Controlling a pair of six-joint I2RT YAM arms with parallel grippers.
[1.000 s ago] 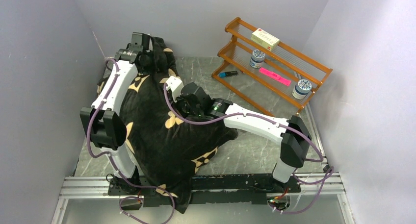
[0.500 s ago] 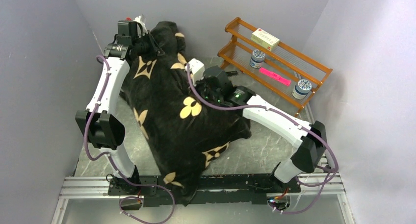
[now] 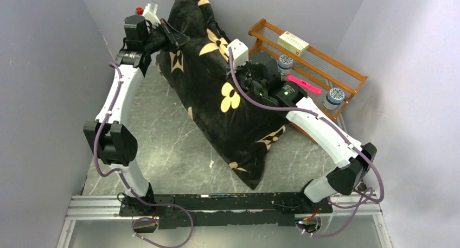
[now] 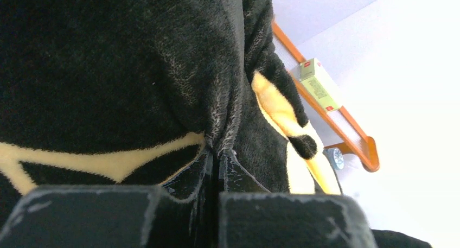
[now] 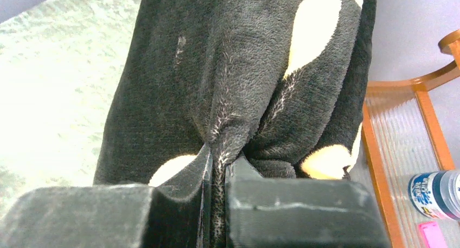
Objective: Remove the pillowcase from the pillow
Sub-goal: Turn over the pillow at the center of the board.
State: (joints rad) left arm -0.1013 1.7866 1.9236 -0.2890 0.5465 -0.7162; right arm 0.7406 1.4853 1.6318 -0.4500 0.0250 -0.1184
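I should move my right gripper back toward the bare marble to its left in the top view, away from the nearby rack, and release the pillowcase's fold.
The pillowcase (image 3: pixel 217 96), black plush with tan flower motifs, hangs lifted off the table between both arms, its lower end trailing toward the front (image 3: pixel 249 175). My left gripper (image 3: pixel 172 35) is shut on a fold of it at the top left; in the left wrist view (image 4: pixel 217 158) the fabric (image 4: pixel 135 69) is pinched between the jaws. My right gripper (image 3: pixel 247 69) is shut on a fold at the upper right; in the right wrist view (image 5: pixel 217 161) the plush (image 5: pixel 217 69) is squeezed in the jaws. The white pillow is hidden inside the case.
An orange wooden rack (image 3: pixel 309 77) stands at the back right, close behind my right gripper, holding a box (image 3: pixel 293 43), two jars (image 3: pixel 333 97) and a pink item (image 3: pixel 305 85). It also shows in the right wrist view (image 5: pixel 401 150). Grey walls enclose the marble table (image 3: pixel 163 145).
Both arms have raised the pillowcase up and toward the back; it went from lying over the table to hanging. The right arm swung rightward toward the rack.
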